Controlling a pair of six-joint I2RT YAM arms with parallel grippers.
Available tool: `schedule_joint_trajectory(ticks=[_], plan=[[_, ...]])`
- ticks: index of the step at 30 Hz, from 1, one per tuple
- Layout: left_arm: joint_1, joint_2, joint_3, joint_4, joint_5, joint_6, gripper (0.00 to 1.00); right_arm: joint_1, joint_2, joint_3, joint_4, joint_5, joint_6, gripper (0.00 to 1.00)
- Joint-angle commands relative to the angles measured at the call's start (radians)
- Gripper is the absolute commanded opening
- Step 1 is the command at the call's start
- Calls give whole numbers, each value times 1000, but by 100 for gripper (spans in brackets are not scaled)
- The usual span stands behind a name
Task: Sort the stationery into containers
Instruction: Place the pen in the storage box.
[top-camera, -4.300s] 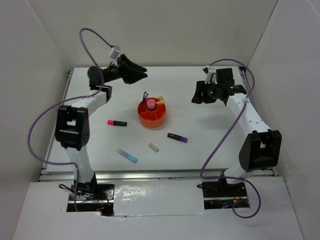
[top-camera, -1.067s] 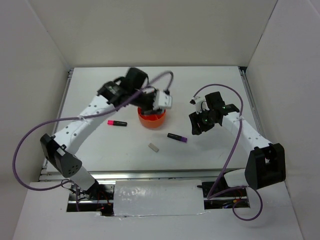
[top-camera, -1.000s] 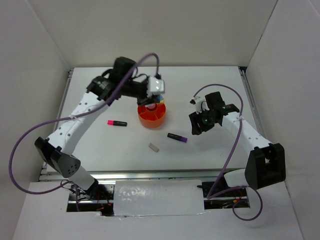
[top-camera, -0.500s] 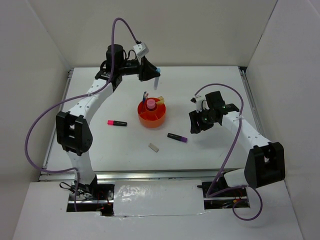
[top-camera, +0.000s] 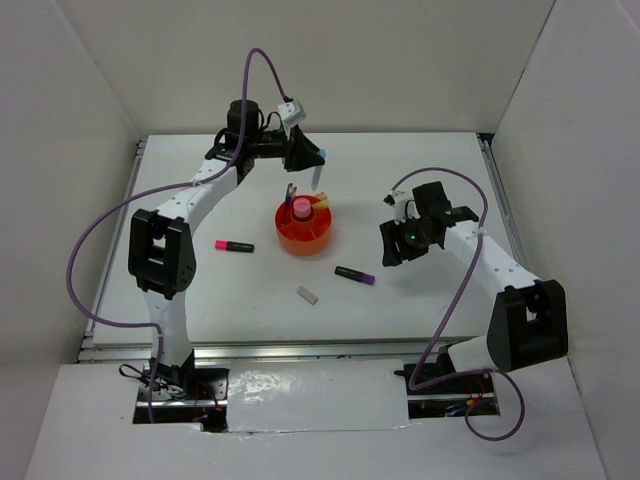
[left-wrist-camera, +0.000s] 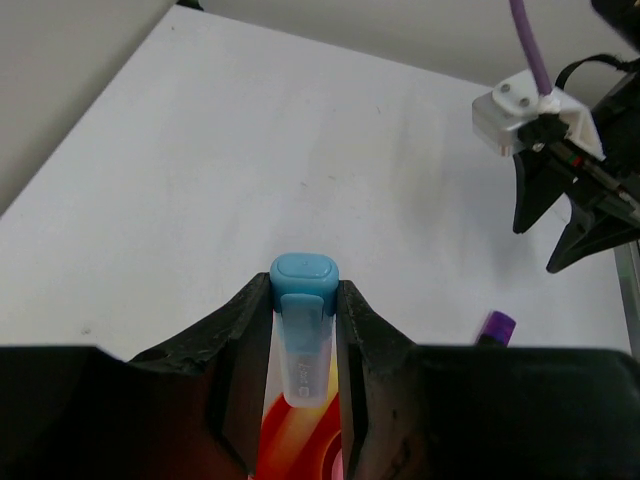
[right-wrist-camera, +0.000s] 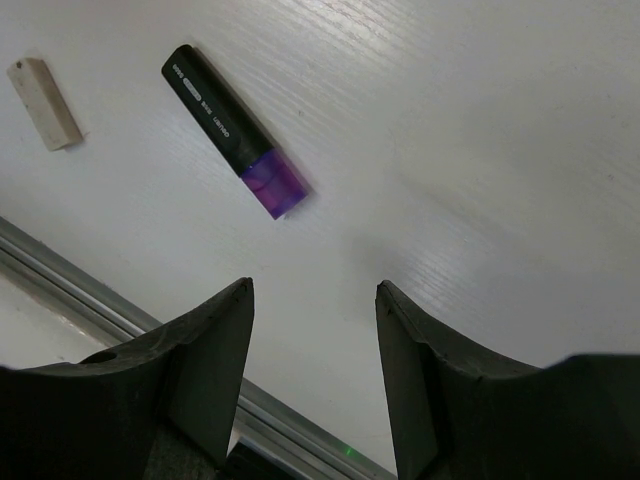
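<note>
I will next move my left gripper toward the orange container and lower the light blue marker over the container's open section (top-camera: 316, 208) (left-wrist-camera: 295, 445), because the container is where the stationery goes and some pens already stand in it.
My left gripper (top-camera: 311, 163) hangs just behind the orange container (top-camera: 305, 232), shut on a light blue marker (top-camera: 317, 180) that points down. In the left wrist view the marker (left-wrist-camera: 303, 335) sits upright between the fingers, with the container (left-wrist-camera: 285, 450) below. A pink cylinder (top-camera: 301, 208), a yellow marker (top-camera: 320, 201) and thin pens stand in the container. A pink-black marker (top-camera: 233, 245), a purple-black marker (top-camera: 355, 275) and an eraser (top-camera: 307, 294) lie on the table. My right gripper (right-wrist-camera: 315, 290) is open and empty, just right of the purple-black marker (right-wrist-camera: 230, 140).
White walls close in the table on three sides. A metal rail (right-wrist-camera: 60, 290) runs along the table's near edge. The eraser (right-wrist-camera: 43, 88) lies left of the purple-black marker in the right wrist view. The right arm's gripper (left-wrist-camera: 570, 200) shows in the left wrist view.
The light blue marker, earlier lying at the front left of the table, is now in my left gripper, which swung from over the container to behind it. The right gripper has moved nearer the purple-black marker.
</note>
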Motion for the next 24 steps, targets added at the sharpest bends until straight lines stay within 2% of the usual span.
schedule_joint_trajectory(ticks=[1, 10, 18, 24], plan=[[5, 33, 38, -40, 53, 60, 18, -7, 6, 20, 34, -16, -5, 59], [-4, 41, -18, -59, 55, 97, 19, -8, 24, 33, 26, -18, -8, 59], [-9, 68, -12, -128, 49, 156, 23, -8, 26, 33, 20, -13, -14, 60], [-9, 84, -8, -131, 58, 167, 31, -10, 31, 33, 15, -19, -16, 60]])
